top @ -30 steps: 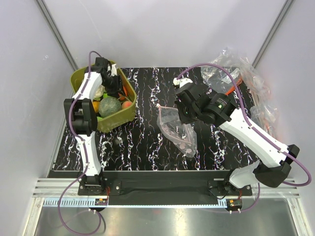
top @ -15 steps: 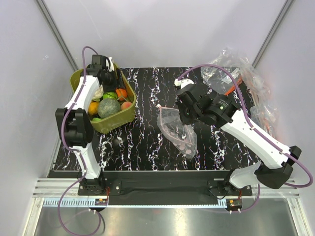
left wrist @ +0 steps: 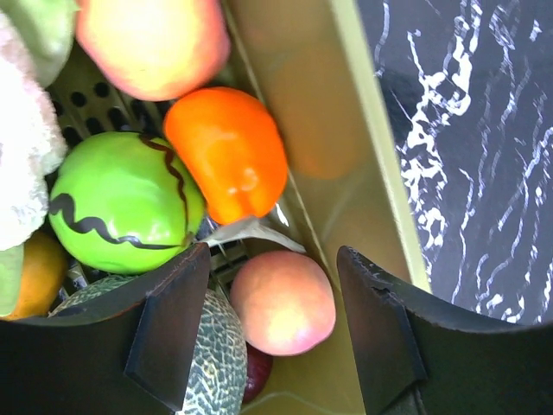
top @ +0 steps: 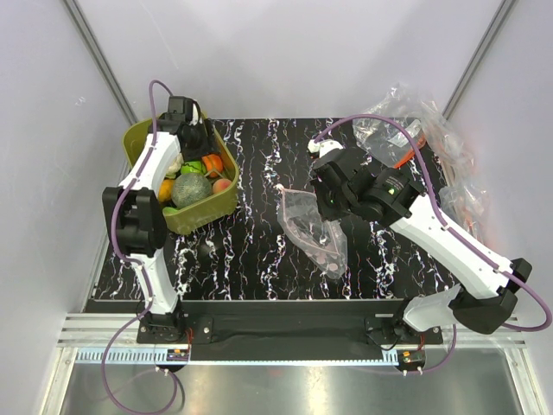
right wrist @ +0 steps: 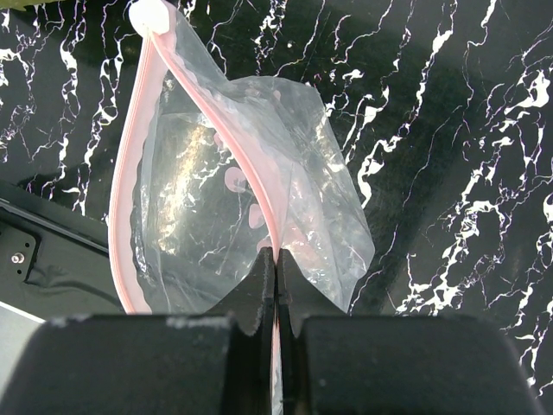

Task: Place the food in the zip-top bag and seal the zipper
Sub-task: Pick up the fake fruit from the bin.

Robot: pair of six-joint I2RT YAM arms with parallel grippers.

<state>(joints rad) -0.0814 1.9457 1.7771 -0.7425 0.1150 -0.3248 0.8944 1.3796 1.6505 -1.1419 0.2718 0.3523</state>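
Note:
The pale stem by the melon (left wrist: 257, 232) lies between the open fingers, so my left gripper will next lower a little and close both fingers across it.
The food lies in an olive-green tub (top: 226, 201): a netted green melon (top: 192, 188), a peach (top: 223, 184) and an orange piece (top: 212, 162). My left gripper (top: 197, 143) is open above the tub's far end. In the left wrist view it (left wrist: 275, 259) straddles the peach (left wrist: 281, 303), beside the orange piece (left wrist: 226, 151) and a green lime (left wrist: 121, 203). My right gripper (top: 327, 212) is shut on the zipper (right wrist: 216, 121) of the zip-top bag (right wrist: 225, 199) and holds it up, with the bag (top: 309, 226) hanging over the table. The mouth gapes open.
A heap of plainer clear bags (top: 415, 130) with orange-red strips lies at the table's back right. The tub wall (left wrist: 328, 130) runs close by my left gripper's right finger. White cauliflower (left wrist: 22, 173) lies at the tub's left.
My left gripper has risen, uncovering the orange piece and lime. My right gripper has shifted slightly with the bag.

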